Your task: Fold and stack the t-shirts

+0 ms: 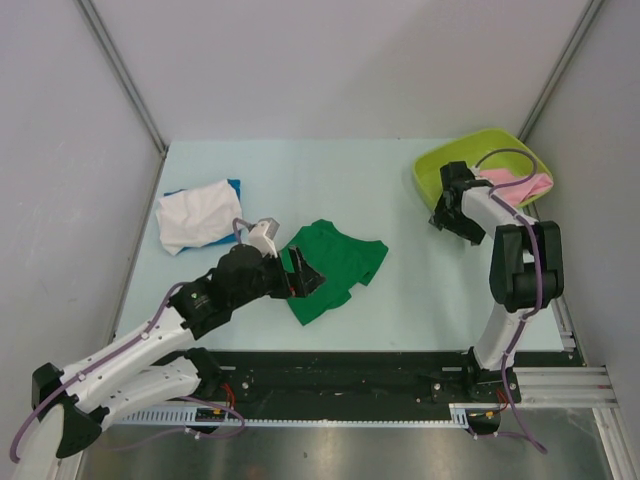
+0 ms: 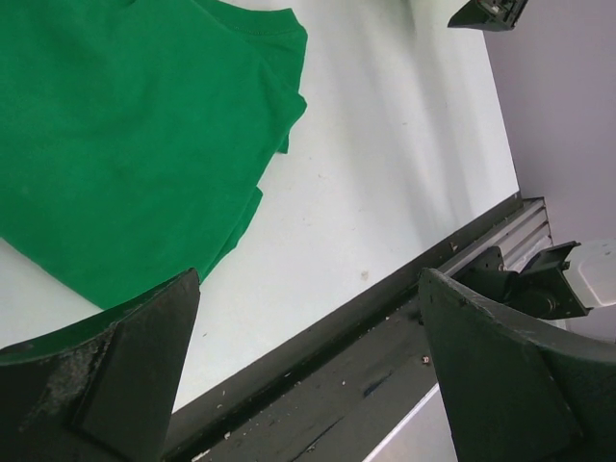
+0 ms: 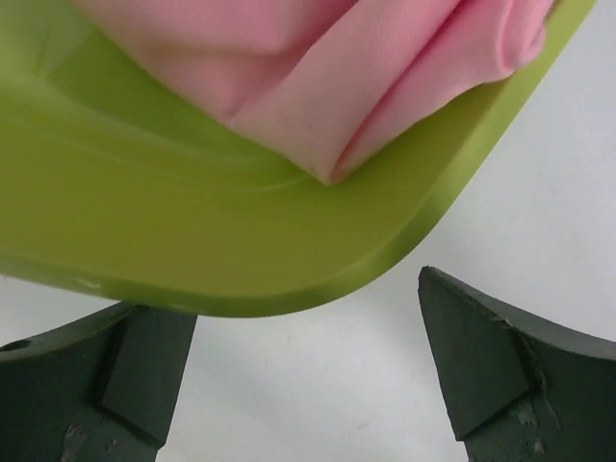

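My right gripper moves to the left in the top view and down onto the green t-shirt's corner nearest the tub next, because that corner juts out.
A bright green t-shirt (image 1: 335,268) lies crumpled on the table's middle; it also shows in the left wrist view (image 2: 125,135). My left gripper (image 1: 303,275) is open and empty, hovering over the shirt's left edge. A white t-shirt (image 1: 197,215) lies folded on a blue t-shirt (image 1: 233,186) at the back left. A pink t-shirt (image 1: 520,183) lies in the lime-green tub (image 1: 440,165), seen close in the right wrist view (image 3: 327,67). My right gripper (image 1: 443,212) is open and empty beside the tub's near-left corner (image 3: 289,250).
The black rail (image 1: 350,375) runs along the table's near edge, also in the left wrist view (image 2: 366,366). Grey walls close in the back and both sides.
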Controlling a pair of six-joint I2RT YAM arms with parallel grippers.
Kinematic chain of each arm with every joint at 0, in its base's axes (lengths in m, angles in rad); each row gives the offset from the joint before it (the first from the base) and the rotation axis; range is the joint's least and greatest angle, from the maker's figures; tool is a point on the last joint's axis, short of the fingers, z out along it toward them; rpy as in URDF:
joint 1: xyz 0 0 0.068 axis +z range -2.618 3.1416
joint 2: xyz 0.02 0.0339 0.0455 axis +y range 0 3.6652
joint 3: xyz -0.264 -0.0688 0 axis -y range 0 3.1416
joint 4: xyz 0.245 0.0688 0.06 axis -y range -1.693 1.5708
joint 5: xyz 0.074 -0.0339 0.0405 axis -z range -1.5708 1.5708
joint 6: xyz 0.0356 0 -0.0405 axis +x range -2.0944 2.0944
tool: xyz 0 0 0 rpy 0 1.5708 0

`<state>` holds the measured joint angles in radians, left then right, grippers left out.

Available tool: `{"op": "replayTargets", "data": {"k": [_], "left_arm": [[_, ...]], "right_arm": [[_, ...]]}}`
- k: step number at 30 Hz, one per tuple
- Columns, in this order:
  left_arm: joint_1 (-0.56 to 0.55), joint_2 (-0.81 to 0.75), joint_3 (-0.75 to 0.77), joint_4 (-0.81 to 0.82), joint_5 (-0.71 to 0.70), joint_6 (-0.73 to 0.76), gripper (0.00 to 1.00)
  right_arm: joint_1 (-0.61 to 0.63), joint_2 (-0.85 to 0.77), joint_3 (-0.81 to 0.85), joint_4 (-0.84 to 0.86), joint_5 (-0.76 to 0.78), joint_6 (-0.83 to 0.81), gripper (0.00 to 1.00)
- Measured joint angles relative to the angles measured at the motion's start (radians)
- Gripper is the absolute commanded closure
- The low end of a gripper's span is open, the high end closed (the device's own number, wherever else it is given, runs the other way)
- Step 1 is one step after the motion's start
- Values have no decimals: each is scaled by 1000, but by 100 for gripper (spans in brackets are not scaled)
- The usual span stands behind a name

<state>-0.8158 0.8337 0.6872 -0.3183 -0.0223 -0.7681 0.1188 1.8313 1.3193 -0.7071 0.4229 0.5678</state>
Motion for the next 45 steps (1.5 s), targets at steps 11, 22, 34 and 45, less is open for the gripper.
{"op": "replayTargets", "data": {"k": [11, 22, 34, 45], "left_arm": [[2, 58, 3, -14, -1, 10, 0], [19, 139, 9, 0, 0, 18, 0], [30, 148, 65, -52, -4, 39, 0], [73, 20, 95, -254, -156, -13, 0]], "right_arm": [[-36, 266, 248, 35, -41, 43, 0], [-33, 451, 616, -40, -47, 40, 0], [0, 343, 457, 39, -24, -26, 0], [368, -137, 34, 114, -34, -132, 7]]}}
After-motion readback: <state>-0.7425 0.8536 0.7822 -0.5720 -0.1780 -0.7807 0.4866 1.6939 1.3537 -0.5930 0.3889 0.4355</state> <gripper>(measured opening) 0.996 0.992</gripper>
